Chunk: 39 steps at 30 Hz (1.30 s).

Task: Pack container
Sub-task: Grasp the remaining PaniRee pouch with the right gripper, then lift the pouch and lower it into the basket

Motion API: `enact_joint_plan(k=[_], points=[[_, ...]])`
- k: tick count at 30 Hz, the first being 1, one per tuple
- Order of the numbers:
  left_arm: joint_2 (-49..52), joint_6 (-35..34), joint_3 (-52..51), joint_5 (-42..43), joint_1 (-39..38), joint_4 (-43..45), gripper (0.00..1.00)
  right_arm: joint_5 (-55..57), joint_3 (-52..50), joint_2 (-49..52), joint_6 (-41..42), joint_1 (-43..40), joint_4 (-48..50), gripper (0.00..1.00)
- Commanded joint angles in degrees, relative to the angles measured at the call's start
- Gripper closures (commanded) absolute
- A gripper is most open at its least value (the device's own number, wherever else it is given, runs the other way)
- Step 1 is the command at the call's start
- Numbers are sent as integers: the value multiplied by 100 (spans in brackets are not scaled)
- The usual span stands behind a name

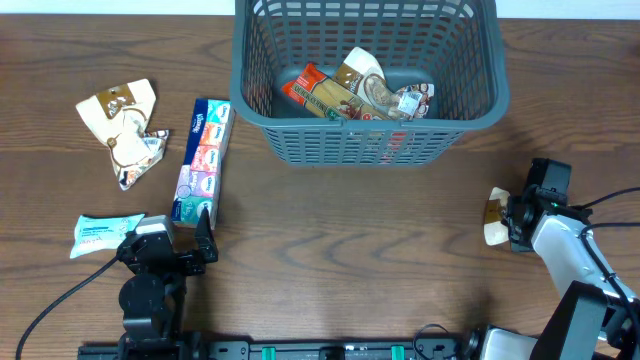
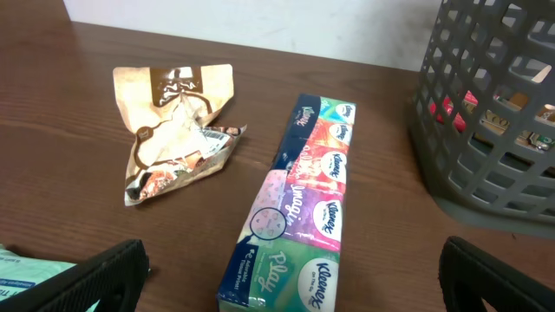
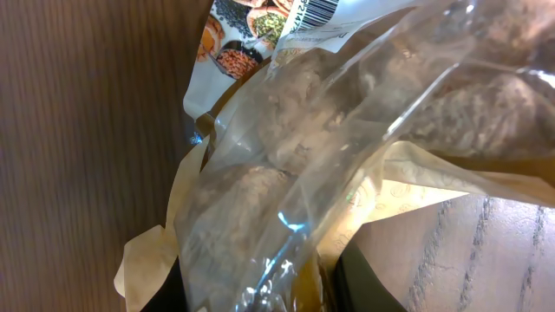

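The clear snack packet is still outside, so the robot's right gripper will next go up, move outward to the container (image 1: 470,110) and go down over the packets inside to let go of its packet.
The dark grey-blue lattice container (image 1: 470,110) stands at the back centre with several snack packets (image 1: 350,92) inside; its wall shows in the left wrist view (image 2: 486,130). My left gripper (image 1: 185,240) is open, its fingers (image 2: 286,282) on either side of the near end of a long Kleenex tissue pack (image 1: 202,160) (image 2: 299,208). My right gripper (image 1: 512,222) at the right is shut on a clear-windowed beige snack packet (image 1: 493,220) (image 3: 329,165) that fills its view.
A crumpled beige snack packet (image 1: 122,125) (image 2: 173,126) lies at the far left. A pale green packet (image 1: 105,232) lies by the left arm, its corner in the left wrist view (image 2: 26,269). Cables trail at both front corners.
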Motion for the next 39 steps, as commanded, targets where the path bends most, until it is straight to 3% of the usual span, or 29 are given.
enact_joint_plan(k=[1, 6, 13, 23, 28, 33, 39], points=[[-35, 33, -114, -4, 35, -72, 1, -450, -518, 503, -566, -2, -358, 99], [-35, 33, -114, -2, 35, -72, 1, -415, -389, 503, -935, -2, -361, 99], [-33, 33, -114, -2, 35, -72, 1, -393, 549, 444, -2175, 0, -577, 99], [-33, 33, -114, -4, 35, -72, 1, -426, 3392, 90, -3147, 28, -1840, 99], [-35, 33, -114, -4, 35, -72, 1, -968, 4874, 72, -3635, 114, -2260, 99], [-35, 33, -114, -2, 35, -72, 1, -1611, 6098, 72, -3679, 446, -2116, 99], [-35, 33, -114, -4, 35, -72, 1, -2251, 6863, 74, -3674, 1325, -1161, 99]])
